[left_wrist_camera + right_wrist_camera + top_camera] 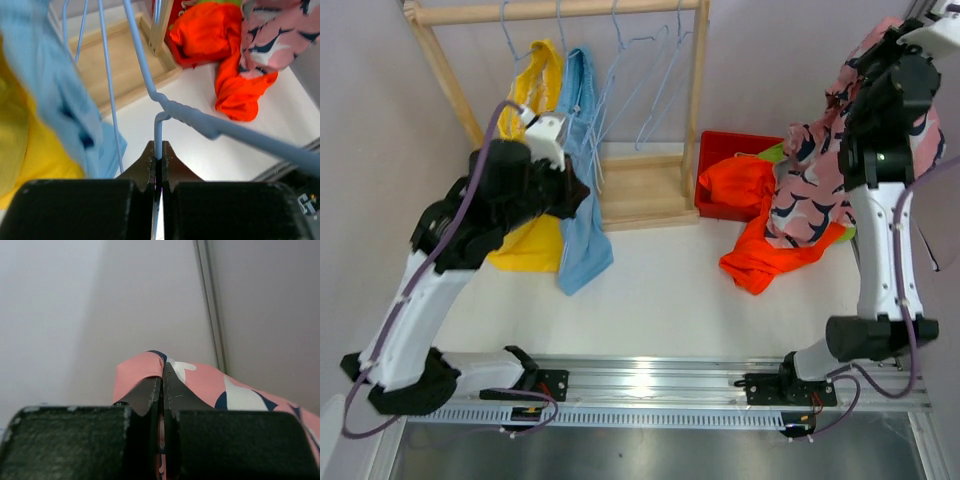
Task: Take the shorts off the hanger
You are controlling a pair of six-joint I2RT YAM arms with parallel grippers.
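The left gripper will carry the light blue hanger by its pinched wire outward and to the right in the top view, toward the empty blue hangers on the rack, and let it go there.
My left gripper [578,193] is shut on the thin wire of a light blue hanger [159,131], beside the light blue shorts [584,240] and the yellow shorts [527,245] hanging on the wooden rack [555,10]. In the left wrist view its jaws [159,152] pinch the wire, with the blue shorts [55,100] and yellow shorts [22,150] to the left. My right gripper [875,48] is raised at the far right, shut on the pink patterned shorts [810,195], which drape down from it. The right wrist view shows the pink fabric [210,382] clamped in the jaws [161,380].
Orange shorts [752,205] spill out of a red bin [718,150] onto the table, with lime green fabric [772,152] under the pile. Several empty blue wire hangers [655,85] hang on the rack, whose wooden base [640,195] stands on the table.
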